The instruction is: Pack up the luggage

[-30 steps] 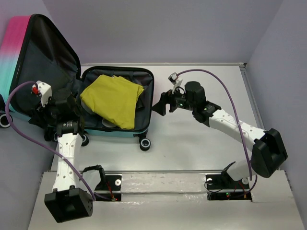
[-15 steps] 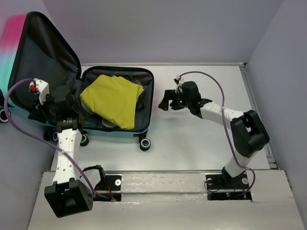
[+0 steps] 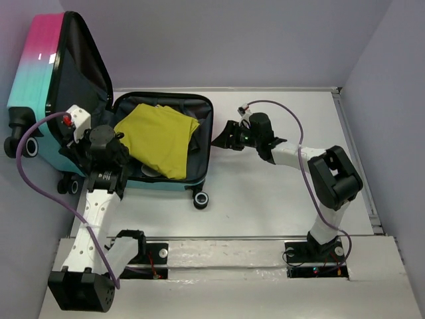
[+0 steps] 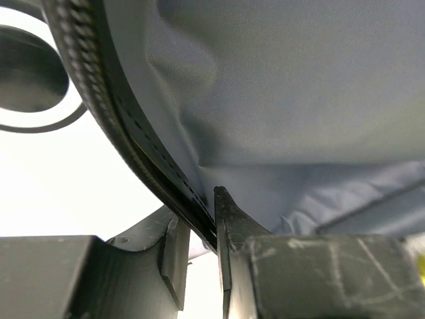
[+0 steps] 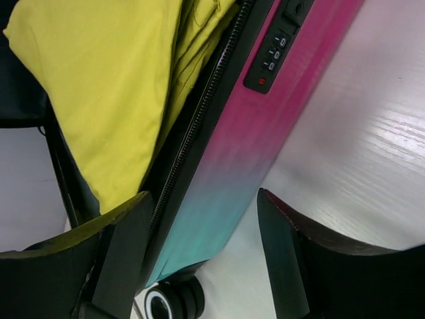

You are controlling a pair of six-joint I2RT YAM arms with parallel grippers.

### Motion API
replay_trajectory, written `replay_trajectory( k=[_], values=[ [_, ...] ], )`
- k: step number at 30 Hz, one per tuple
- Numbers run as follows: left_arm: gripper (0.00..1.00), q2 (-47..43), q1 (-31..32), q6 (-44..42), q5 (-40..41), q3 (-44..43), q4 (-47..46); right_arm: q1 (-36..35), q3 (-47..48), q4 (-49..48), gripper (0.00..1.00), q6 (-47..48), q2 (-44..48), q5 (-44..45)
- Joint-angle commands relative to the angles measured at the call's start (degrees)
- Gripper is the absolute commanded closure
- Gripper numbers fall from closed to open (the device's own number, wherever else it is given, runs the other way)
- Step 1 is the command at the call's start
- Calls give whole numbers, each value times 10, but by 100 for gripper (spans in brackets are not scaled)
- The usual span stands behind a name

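Observation:
The left gripper swings the lid's rim to its right in the top view, over the yellow garment (image 3: 156, 136), and releases it next, since the luggage's uncovered base lies that way.
The luggage (image 3: 36, 63) is open, its pink-to-teal lid raised steeply at the left and its base flat on the table. A folded yellow garment (image 3: 156, 136) lies in the base. My left gripper (image 3: 101, 141) is shut on the lid's zipper rim (image 4: 133, 143), with grey lining (image 4: 279, 100) beside it. My right gripper (image 3: 222, 136) is open at the base's right side. In the right wrist view its fingers (image 5: 126, 246) straddle the shell wall (image 5: 252, 139), one over the yellow garment (image 5: 99, 86), one over the table.
The white table (image 3: 279, 193) is walled on the left, back and right. Black wheels stick out at the base's near corner (image 3: 201, 198) and on the lid (image 3: 16, 143). A combination lock (image 5: 272, 60) sits on the shell's side.
The lid has swung further up, and my left gripper has moved right with it. My right gripper has moved left, up to the base's right wall.

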State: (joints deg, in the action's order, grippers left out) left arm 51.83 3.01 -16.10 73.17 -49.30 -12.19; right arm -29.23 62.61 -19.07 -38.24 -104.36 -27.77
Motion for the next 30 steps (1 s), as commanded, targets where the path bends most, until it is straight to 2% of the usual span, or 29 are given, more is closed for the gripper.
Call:
replay_trajectory(
  k=[1, 2, 4, 5, 6, 8, 9, 11, 12, 15, 16, 18, 21, 22, 23, 26, 27, 28, 29, 30],
  values=[
    [94, -31, 59, 12, 2, 27, -11, -17, 33, -40, 26, -35, -23, -4],
    [94, -36, 84, 13, 5, 32, -11, -17, 45, -29, 25, -32, -36, 1],
    [94, -45, 119, 2, 9, 41, -14, -22, 69, -12, 30, -38, -69, 5],
    [94, -48, 147, -12, 12, 46, -24, -22, 72, -13, 38, -46, -78, 3],
    [94, -51, 210, -39, 22, 65, -53, -22, 73, -26, 53, -56, -84, 0],
    [94, -53, 271, -85, 48, 76, -95, -28, 73, -42, 63, -74, -98, -4],
    [94, -50, 319, -83, 62, 76, -95, -28, 78, -42, 72, -75, -102, -4],
    [94, -45, 359, -69, 73, 75, -94, -34, 85, -40, 79, -75, -109, -1],
    [94, -40, 398, -65, 81, 76, -94, -34, 85, -40, 83, -75, -112, 1],
    [94, -27, 461, -63, 94, 78, -92, -34, 81, -41, 86, -75, -116, 3],
    [94, -22, 511, -66, 110, 77, -92, -34, 79, -42, 86, -73, -116, 6],
    [94, -13, 561, -69, 131, 74, -90, -34, 77, -42, 86, -72, -116, 8],
    [94, -6, 643, -37, 153, 55, -41, -34, 75, -40, 86, -72, -112, 12],
    [86, -7, 662, 8, 156, 48, 4, -34, 74, -41, 86, -72, -111, 17],
    [55, -7, 683, 30, 148, 41, 28, -34, 72, -41, 86, -73, -111, 18],
    [1, -6, 787, 124, 94, -10, 138, -34, 67, -42, 86, -73, -107, 26],
    [1, -1, 796, 185, 14, -39, 204, -34, 66, -41, 86, -71, -105, 35],
    [1, 6, 796, 270, -21, -64, 276, -34, 58, -42, 87, -69, -103, 41],
    [1, 17, 796, 273, -45, -96, 280, -34, 52, -42, 93, -67, -95, 49],
    [1, 21, 794, 276, -66, -110, 287, -34, 47, -44, 93, -63, -91, 57]
  ],
)
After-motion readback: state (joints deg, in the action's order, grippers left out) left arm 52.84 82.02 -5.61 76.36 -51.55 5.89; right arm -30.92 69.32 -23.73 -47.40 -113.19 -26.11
